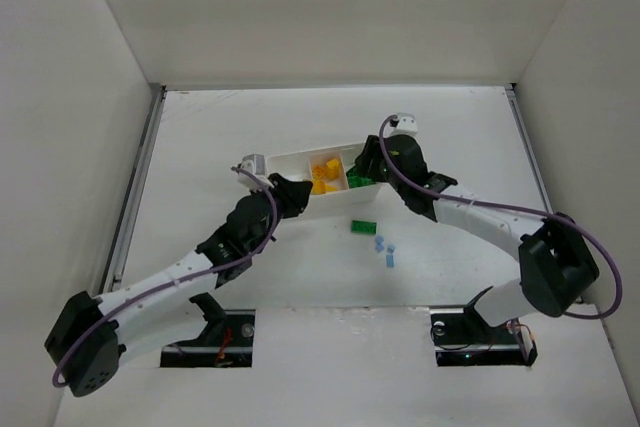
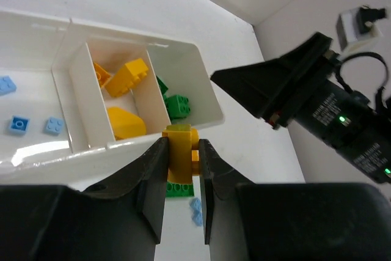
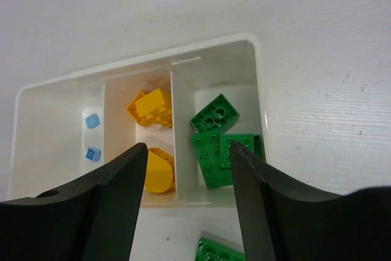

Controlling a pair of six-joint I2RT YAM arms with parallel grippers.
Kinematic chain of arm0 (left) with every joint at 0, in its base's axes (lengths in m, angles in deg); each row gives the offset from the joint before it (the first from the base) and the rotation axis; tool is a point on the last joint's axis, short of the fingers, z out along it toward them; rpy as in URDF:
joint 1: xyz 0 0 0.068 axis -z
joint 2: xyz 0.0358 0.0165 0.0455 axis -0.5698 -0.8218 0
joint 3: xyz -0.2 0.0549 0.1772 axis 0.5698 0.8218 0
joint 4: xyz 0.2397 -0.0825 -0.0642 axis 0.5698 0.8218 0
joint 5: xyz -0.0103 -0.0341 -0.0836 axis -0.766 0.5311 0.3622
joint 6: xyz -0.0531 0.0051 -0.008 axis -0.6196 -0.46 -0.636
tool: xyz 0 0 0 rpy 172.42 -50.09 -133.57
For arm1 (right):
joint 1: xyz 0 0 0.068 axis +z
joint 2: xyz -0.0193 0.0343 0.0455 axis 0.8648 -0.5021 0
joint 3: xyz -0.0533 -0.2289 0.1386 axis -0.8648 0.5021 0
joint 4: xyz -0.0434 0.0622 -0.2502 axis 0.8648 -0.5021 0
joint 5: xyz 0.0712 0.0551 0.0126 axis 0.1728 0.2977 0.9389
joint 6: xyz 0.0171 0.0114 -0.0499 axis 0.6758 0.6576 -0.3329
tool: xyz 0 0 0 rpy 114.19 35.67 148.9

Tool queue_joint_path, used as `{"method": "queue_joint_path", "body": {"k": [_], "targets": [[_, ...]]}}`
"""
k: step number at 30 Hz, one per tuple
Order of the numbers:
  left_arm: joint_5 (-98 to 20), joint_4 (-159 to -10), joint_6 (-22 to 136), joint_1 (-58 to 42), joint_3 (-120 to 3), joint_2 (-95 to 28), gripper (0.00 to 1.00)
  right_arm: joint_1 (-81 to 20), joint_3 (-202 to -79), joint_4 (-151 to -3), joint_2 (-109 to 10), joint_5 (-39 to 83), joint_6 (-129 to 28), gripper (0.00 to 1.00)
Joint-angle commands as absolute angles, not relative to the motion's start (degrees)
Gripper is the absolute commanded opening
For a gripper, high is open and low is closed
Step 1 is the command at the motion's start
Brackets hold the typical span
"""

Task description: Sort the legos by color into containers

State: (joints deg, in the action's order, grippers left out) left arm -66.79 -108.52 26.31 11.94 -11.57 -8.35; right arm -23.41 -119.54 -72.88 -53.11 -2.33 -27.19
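Observation:
The left gripper moves outward over the tray's middle section [image 1: 326, 175] [image 2: 122, 100] next and releases the yellow-orange brick there, since its matching bricks lie outward of the gripper.
The white tray [image 1: 292, 165] lies at mid-table with three compartments: pale blue bricks [image 2: 18, 124] at one end, yellow-orange bricks [image 2: 127, 77] in the middle, green bricks [image 3: 217, 145] at the other end. My left gripper [image 2: 181, 164] is shut on a yellow-orange brick [image 2: 179, 151] and holds it just outside the tray's near wall [image 2: 122, 146], by the divider between the yellow and green compartments. My right gripper [image 3: 189, 172] is open and empty, hovering over the green compartment of the tray [image 3: 256, 77]. One green brick [image 1: 363, 227] and pale blue bricks [image 1: 386, 251] lie on the table.
The right arm [image 2: 317, 99] hangs close beside the tray's green end, opposite my left gripper [image 1: 293, 193]. The loose green brick [image 2: 179, 189] and a blue brick [image 2: 196, 209] lie below the left fingers. Raised walls border the table on the left, right and back.

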Motion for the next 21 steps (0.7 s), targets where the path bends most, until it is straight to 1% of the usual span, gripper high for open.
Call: {"method": "queue_joint_path", "body": {"k": [1,3,6,7,9,11,12,13,14,16,18,21], "targets": [[-65.8,-112.9,29.9,10.5,-15.9,-14.0,0.12,-22.7,-116.4,-70.2,-47.8,-3.8,-27.4,0.61],[-65.0,-114.1,30.6,9.4,-18.0,-18.4,0.12,-21.2,-113.5,-70.0,-45.0,-3.8,-27.2,0.54],[-64.0,-115.2,31.5,8.1,-21.0,-25.0,0.13,-18.9,-109.2,-70.6,-41.5,-4.0,-27.2,0.38],[-64.0,-115.9,31.7,7.7,-22.0,-27.1,0.13,-18.2,-107.6,-71.2,-40.2,-4.3,-27.2,0.35],[-63.7,-116.5,32.1,6.6,-23.9,-31.0,0.14,-17.2,-105.2,-72.0,-39.0,-5.0,-27.1,0.36],[-63.2,-116.7,32.6,5.4,-25.9,-34.5,0.15,-16.6,-103.5,-73.3,-38.5,-5.3,-27.1,0.41],[-62.7,-116.8,32.9,4.9,-26.8,-35.9,0.16,-16.3,-102.8,-73.7,-38.6,-5.0,-27.3,0.46],[-62.4,-116.8,33.2,4.2,-27.6,-37.2,0.16,-15.7,-102.3,-74.0,-39.2,-4.7,-27.7,0.53],[-62.0,-116.8,33.3,3.5,-28.2,-38.3,0.17,-15.3,-102.0,-74.2,-39.8,-4.6,-27.9,0.59],[-61.5,-116.8,33.4,2.7,-29.1,-40.3,0.19,-15.0,-102.8,-75.7,-41.9,-4.5,-28.2,0.66],[-60.9,-116.2,33.5,2.0,-30.2,-41.8,0.25,-14.4,-104.4,-77.5,-44.4,-4.5,-28.3,0.71],[-59.3,-115.9,34.2,1.4,-30.7,-42.6,0.37,-13.1,-105.9,-78.2,-47.6,-4.5,-29.8,0.77]]}}
